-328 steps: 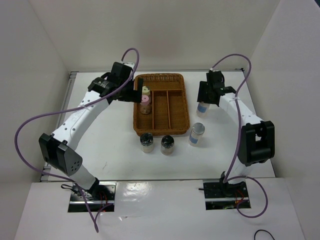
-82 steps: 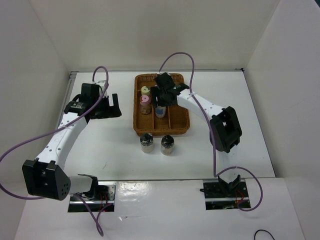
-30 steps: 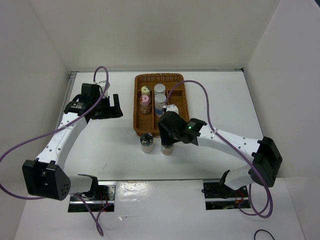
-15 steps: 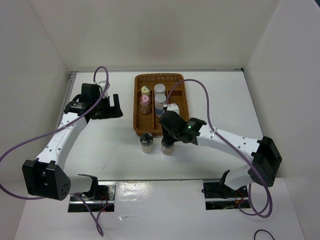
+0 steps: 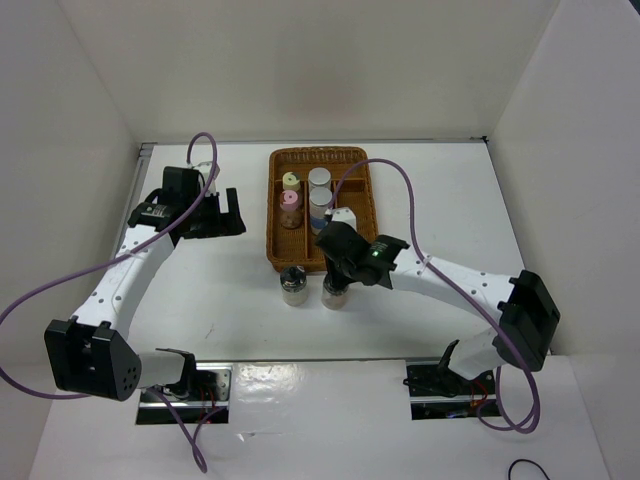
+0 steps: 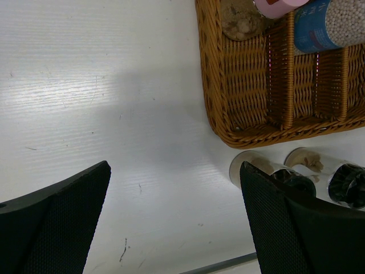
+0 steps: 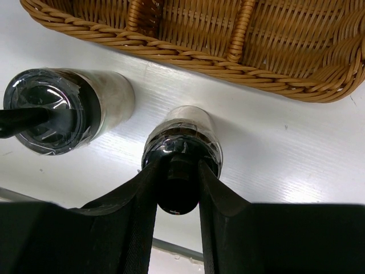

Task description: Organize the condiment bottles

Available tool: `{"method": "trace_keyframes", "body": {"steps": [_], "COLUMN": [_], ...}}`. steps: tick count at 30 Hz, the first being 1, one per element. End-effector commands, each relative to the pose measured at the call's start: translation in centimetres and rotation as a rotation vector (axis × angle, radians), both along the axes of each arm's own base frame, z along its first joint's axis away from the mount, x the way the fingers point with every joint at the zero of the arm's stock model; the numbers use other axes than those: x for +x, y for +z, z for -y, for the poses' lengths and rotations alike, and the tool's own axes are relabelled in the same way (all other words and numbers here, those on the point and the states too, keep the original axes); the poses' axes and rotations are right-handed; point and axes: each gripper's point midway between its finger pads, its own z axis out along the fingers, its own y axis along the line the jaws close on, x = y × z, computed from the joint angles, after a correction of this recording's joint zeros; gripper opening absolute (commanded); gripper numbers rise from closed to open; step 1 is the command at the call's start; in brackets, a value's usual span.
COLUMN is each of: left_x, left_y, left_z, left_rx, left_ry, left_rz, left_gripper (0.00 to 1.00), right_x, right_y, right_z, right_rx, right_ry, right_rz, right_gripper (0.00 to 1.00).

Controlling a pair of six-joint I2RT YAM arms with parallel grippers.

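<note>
The black-capped jar goes up and outward over the tray's rim next, then my right gripper lowers and releases it at the empty section's far end (image 5: 355,198), outward, beside the grey-capped jars.
Two black-capped jars stand on the table in front of the wicker tray (image 5: 350,240): the left one (image 5: 293,286) free, the right one (image 5: 332,294) under my right gripper (image 5: 335,274). In the right wrist view my right gripper (image 7: 178,166) is shut on the right jar's black cap (image 7: 182,149), with the left jar (image 7: 63,111) beside it. The yellow-capped jar (image 5: 290,180) and pink-capped jar (image 5: 290,201) stand in the tray's left compartment. Both grey-capped jars (image 5: 319,177) (image 5: 321,199) stand in the middle compartment. My left gripper (image 5: 226,211) is open and empty left of the tray.
The left wrist view shows my open left gripper (image 6: 174,222) above bare table, the tray's near corner (image 6: 251,97) and both black-capped jars (image 6: 265,171) (image 6: 342,180). White walls enclose the table on three sides. The tray's right compartment (image 5: 357,205) holds nothing.
My right arm set both grey-capped jars into the tray, then came down to the right black-capped jar and closed on its cap. My left arm drew back left from the tray.
</note>
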Motion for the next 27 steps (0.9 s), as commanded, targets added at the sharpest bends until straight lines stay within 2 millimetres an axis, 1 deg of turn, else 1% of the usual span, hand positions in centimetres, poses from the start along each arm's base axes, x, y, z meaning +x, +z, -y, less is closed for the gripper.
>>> {"method": "trace_keyframes", "body": {"steps": [1,3,5,7,8,10,13,14,15,18,19,20,21,22,24,27], "left_x": [0.1,0.1,0.1,0.1,0.1,0.1,0.1,0.1,0.1,0.1,0.1,0.1,0.1,0.1,0.1,0.2], "left_y": [0.3,0.3,0.3,0.3,0.3,0.3,0.3,0.3,0.3,0.3,0.3,0.3,0.3,0.3,0.3,0.0], "left_z": [0.0,0.0,-0.1,-0.1,-0.1,-0.1,-0.1,-0.1,-0.1,-0.1,-0.1,-0.1,-0.1,-0.1,-0.1,-0.1], "left_rx": [-0.007,-0.007,0.000,0.000,0.000,0.000,0.000,0.000,0.000,0.000,0.000,0.000,0.000,0.000,0.000,0.001], "left_ry": [-0.005,-0.005,0.001,0.001,0.001,0.001,0.001,0.001,0.001,0.001,0.001,0.001,0.001,0.001,0.001,0.001], "left_rz": [0.017,0.017,0.018,0.018,0.018,0.018,0.018,0.018,0.018,0.018,0.018,0.018,0.018,0.018,0.018,0.009], "left_gripper": [1.00,1.00,1.00,1.00,1.00,1.00,1.00,1.00,1.00,1.00,1.00,1.00,1.00,1.00,1.00,1.00], "right_x": [0.5,0.6,0.5,0.3,0.3,0.1,0.0,0.0,0.2,0.2,0.1,0.3,0.4,1.0,2.1,4.2], "right_y": [0.7,1.1,1.0,1.4,1.4,2.7,4.9,5.5,6.5,8.8,9.3,10.2,10.6,11.0,11.8,12.2], "right_z": [-0.8,-1.0,-0.8,-0.6,-0.6,-0.3,-0.1,-0.1,-0.1,0.2,0.6,0.7,0.6,1.4,2.4,4.8], "right_rx": [0.014,0.022,0.013,0.012,0.012,0.036,0.075,0.084,0.097,0.134,0.138,0.153,0.162,0.163,0.147,0.104], "right_ry": [-0.005,-0.005,-0.005,-0.005,-0.005,-0.012,-0.012,-0.012,-0.019,-0.024,-0.032,-0.038,-0.038,-0.061,-0.080,-0.128], "right_rz": [0.016,0.021,0.015,0.014,0.014,0.025,0.052,0.058,0.077,0.112,0.126,0.144,0.150,0.163,0.189,0.221], "right_gripper": [0.20,0.14,0.10,0.06,0.06,0.02,0.02,0.00,0.00,0.00,0.00,0.00,0.00,0.00,0.00,0.00]}}
